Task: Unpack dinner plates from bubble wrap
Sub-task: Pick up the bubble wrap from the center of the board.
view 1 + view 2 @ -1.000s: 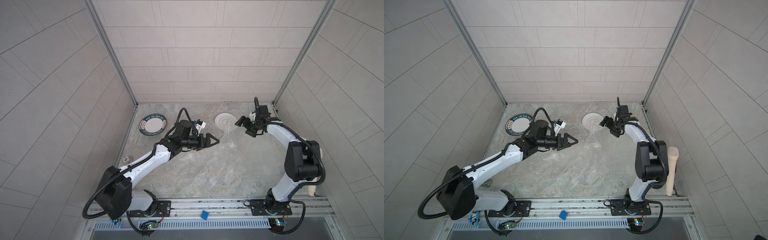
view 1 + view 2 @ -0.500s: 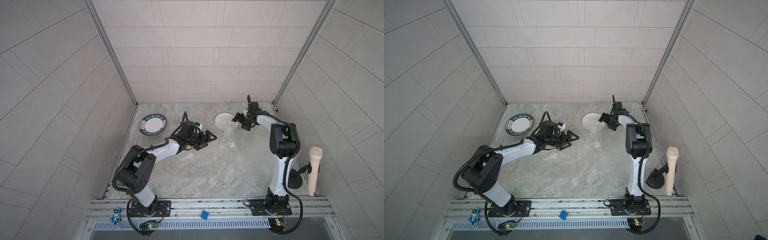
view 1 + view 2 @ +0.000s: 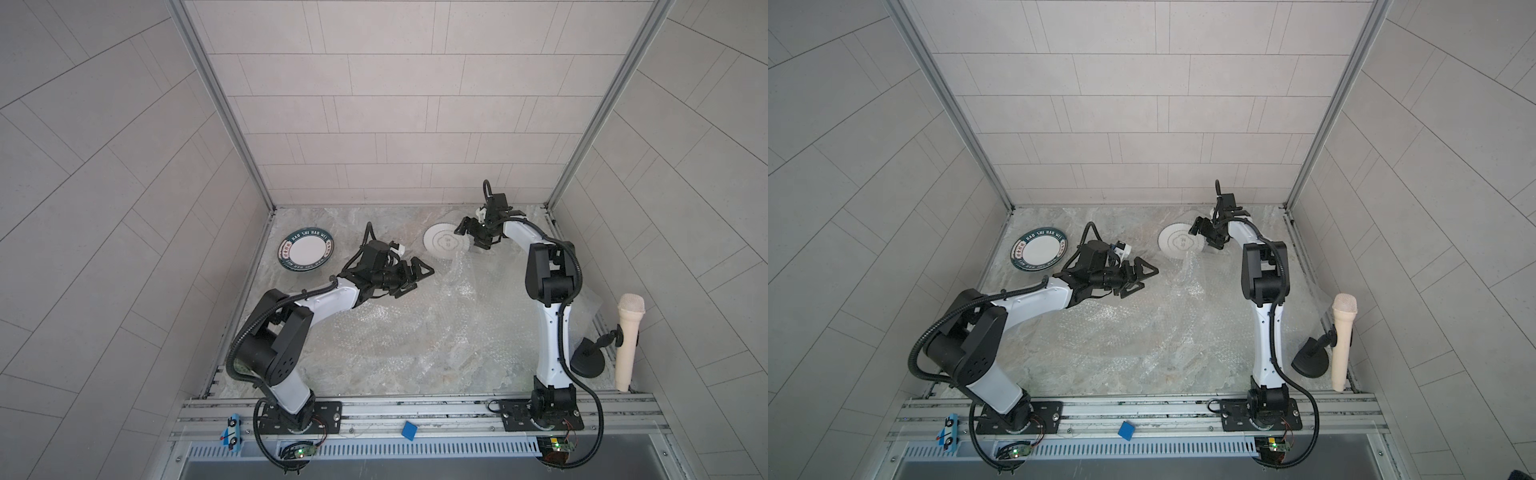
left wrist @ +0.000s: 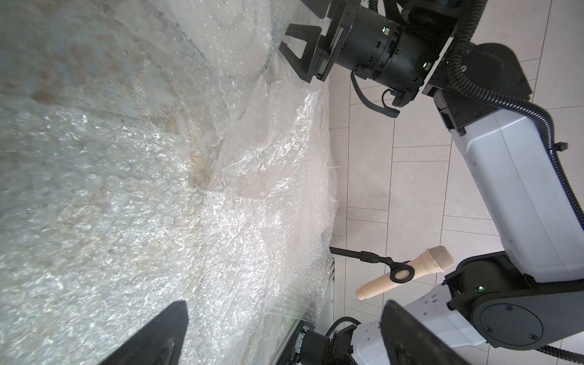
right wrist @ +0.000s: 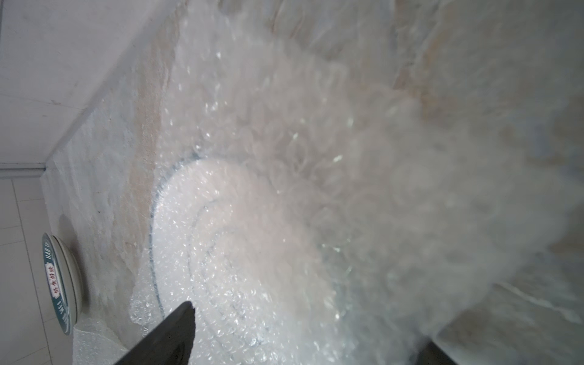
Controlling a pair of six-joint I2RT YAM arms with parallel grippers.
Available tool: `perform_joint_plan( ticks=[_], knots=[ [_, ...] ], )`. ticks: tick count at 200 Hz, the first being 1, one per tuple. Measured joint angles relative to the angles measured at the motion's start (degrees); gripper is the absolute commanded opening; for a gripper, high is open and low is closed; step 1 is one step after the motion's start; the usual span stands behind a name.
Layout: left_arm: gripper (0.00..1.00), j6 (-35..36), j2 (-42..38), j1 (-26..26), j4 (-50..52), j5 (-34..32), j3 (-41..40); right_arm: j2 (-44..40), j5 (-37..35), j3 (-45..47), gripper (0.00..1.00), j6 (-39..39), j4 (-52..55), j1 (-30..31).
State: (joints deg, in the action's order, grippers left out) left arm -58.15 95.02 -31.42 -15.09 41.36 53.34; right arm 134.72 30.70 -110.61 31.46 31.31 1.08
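I should next lower the open fingers of my right gripper onto the wrap by the white plate's rim [image 3: 467, 245] [image 5: 331, 331] and close them there, because the wrap still covers the plate.
A green-rimmed dinner plate [image 3: 306, 254] [image 3: 1039, 250] [image 5: 58, 284] lies bare at the back left. A white dinner plate with faint grey rings [image 3: 446, 243] [image 3: 1180, 244] [image 5: 237, 252] sits at the back centre. In the right wrist view dimpled wrap covers it. Clear bubble wrap [image 3: 415, 332] [image 3: 1142, 328] [image 4: 158, 205] spreads over most of the table. My right gripper [image 3: 467, 237] [image 3: 1205, 236] [image 5: 308, 325] [image 4: 289, 50] stands open at that plate's right edge, over the wrap. My left gripper [image 3: 419, 279] [image 3: 1144, 278] [image 4: 284, 308] hangs open and empty above the wrap, mid-table.
A beige microphone [image 3: 629, 340] on a black stand [image 3: 588, 357] rises at the table's right edge. Tiled walls close in the back and both sides. A blue square [image 3: 410, 430] and a small blue toy [image 3: 230, 432] lie on the front rail.
My right gripper has moved left to the white plate's edge, its jaws slightly narrower. My left gripper stays near the same spot, still wide open.
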Motion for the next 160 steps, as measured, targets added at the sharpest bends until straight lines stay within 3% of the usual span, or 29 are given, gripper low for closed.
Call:
perform_joint_plan(
  ticks=[82,160],
  knots=[
    [1.00,-0.79,2.69,0.02,-0.83,-0.02,0.00,-5.38,-0.76,9.88,0.72,-1.73,-1.86,0.46],
    [1.00,-1.44,3.23,0.31,-1.33,0.20,0.02,-5.09,-2.99,10.29,0.40,-0.33,-1.86,2.21]
  ],
)
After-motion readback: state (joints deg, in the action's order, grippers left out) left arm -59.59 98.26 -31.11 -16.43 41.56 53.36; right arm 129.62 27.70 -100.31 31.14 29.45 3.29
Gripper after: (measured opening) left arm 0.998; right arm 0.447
